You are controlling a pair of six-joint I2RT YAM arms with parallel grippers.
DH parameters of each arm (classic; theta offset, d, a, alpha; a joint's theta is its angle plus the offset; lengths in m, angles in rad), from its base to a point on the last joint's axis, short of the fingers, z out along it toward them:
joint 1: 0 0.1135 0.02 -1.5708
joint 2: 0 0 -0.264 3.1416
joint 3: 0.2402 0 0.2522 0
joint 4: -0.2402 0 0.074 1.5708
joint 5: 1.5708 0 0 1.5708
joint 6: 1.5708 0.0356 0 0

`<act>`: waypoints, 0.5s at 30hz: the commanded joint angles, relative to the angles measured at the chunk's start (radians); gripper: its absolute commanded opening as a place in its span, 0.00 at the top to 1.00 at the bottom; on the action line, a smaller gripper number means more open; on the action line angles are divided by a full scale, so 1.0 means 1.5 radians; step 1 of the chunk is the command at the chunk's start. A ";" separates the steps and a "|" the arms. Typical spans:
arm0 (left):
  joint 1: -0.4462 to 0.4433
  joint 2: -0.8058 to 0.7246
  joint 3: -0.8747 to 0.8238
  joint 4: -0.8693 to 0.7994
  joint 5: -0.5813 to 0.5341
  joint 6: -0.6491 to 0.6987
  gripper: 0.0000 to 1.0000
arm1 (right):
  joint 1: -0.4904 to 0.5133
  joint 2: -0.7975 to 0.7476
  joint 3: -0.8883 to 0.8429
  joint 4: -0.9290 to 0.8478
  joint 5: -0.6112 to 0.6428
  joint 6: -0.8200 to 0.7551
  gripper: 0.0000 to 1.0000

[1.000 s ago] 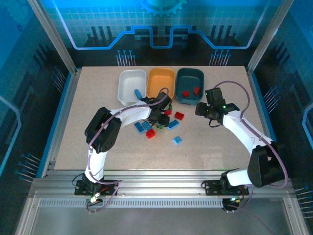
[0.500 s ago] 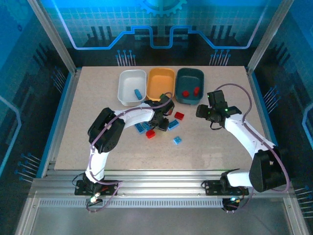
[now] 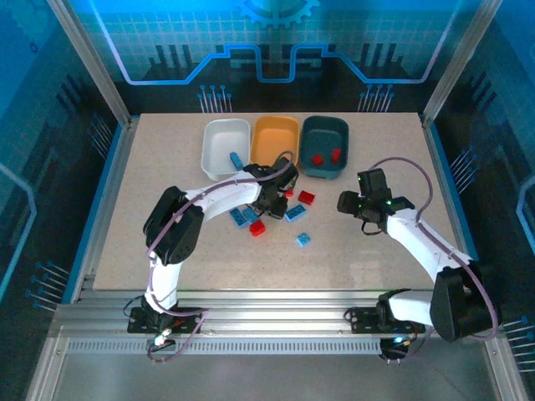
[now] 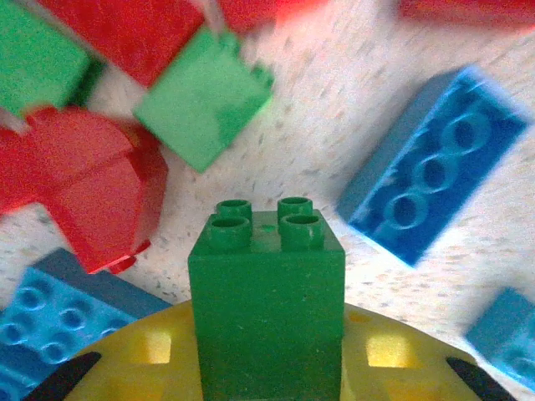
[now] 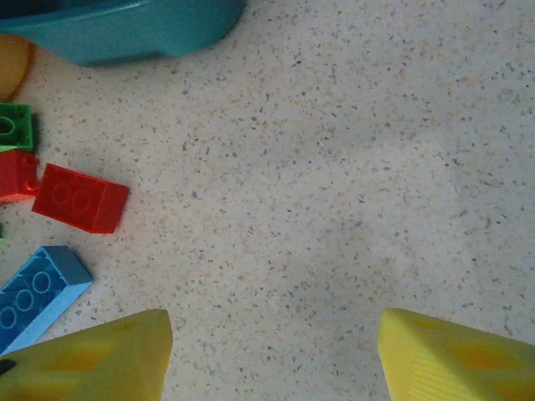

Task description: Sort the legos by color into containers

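My left gripper raises the green lego next, swings outward over the orange tray (image 3: 276, 134), which lies between trays holding blue and red, and releases the lego.
In the left wrist view a dark green lego (image 4: 266, 292) stands studs-up between my yellow fingers (image 4: 146, 359), and my left gripper (image 4: 267, 363) is shut on it. Around it lie a light green lego (image 4: 205, 96), red legos (image 4: 84, 188) and blue legos (image 4: 435, 167). From above, the left gripper (image 3: 272, 199) sits in the lego cluster in front of the orange tray (image 3: 276, 134). The white tray (image 3: 211, 142) holds a blue lego (image 3: 236, 159). The teal tray (image 3: 324, 134) holds two red legos (image 3: 318, 159). My right gripper (image 3: 347, 203) is open over bare table, its fingers (image 5: 100, 359) wide apart.
Loose legos on the table: a red one (image 3: 306, 197), blue ones (image 3: 295, 212) (image 3: 303, 240) and a red one (image 3: 257, 228). In the right wrist view a red lego (image 5: 79, 198), a blue lego (image 5: 38, 292) and the teal tray's corner (image 5: 125, 29) lie to the left.
My left gripper has closed on the green lego in the cluster. The right arm has drawn back from the teal tray toward the near side and stayed open.
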 commanded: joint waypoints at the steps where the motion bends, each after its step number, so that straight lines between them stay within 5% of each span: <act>1: 0.017 -0.036 0.082 -0.029 -0.020 0.032 0.83 | -0.011 -0.034 -0.034 0.076 -0.028 -0.003 0.31; 15: 0.156 0.228 0.432 0.036 0.036 0.022 0.84 | -0.040 -0.025 -0.066 0.099 -0.084 0.010 0.22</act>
